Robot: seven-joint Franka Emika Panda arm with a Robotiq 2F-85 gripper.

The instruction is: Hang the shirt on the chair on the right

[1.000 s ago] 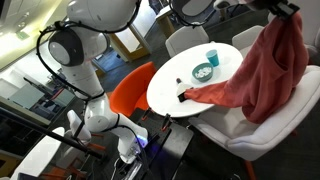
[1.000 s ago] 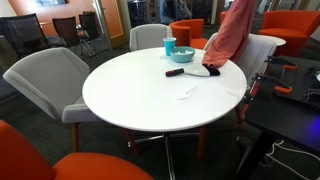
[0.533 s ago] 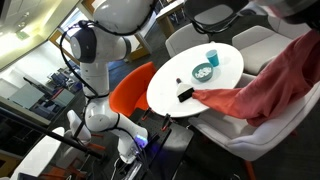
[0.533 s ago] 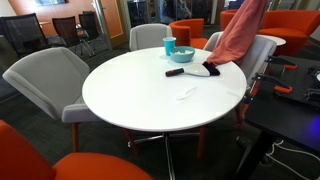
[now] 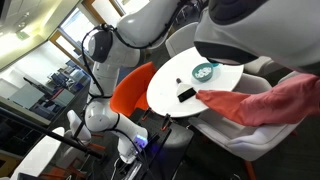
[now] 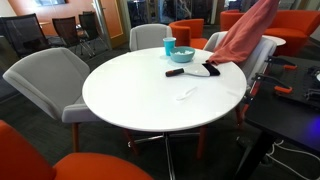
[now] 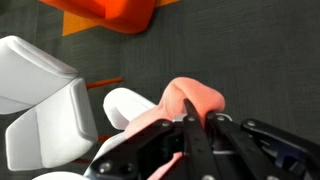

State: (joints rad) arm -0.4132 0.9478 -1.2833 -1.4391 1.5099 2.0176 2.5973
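Observation:
My gripper shifts away from the white table past the grey chair's back next, then opens on the shirt's fold.
The pink-red shirt (image 5: 268, 103) hangs stretched from the round white table's (image 5: 180, 92) edge out over a light grey chair (image 5: 250, 135). It also shows in an exterior view (image 6: 245, 35), lifted above the grey chair (image 6: 262, 52) beyond the table (image 6: 150, 90). The gripper is out of frame in both exterior views. In the wrist view my gripper (image 7: 195, 122) is shut on a fold of the shirt (image 7: 190, 100), looking down at a grey chair (image 7: 45, 110) and dark carpet.
On the table stand a teal cup (image 6: 168, 45), a teal bowl (image 5: 203, 71) and a black-and-white hand brush (image 6: 175, 72). Orange chairs (image 5: 133, 88) (image 6: 290, 22) and more grey chairs (image 6: 45, 75) ring the table. The arm's large white body (image 5: 250, 30) fills the top right.
The arm has swung the shirt further out and down toward the chair; its hem has slid along the table edge. The arm's body now blocks much of an exterior view.

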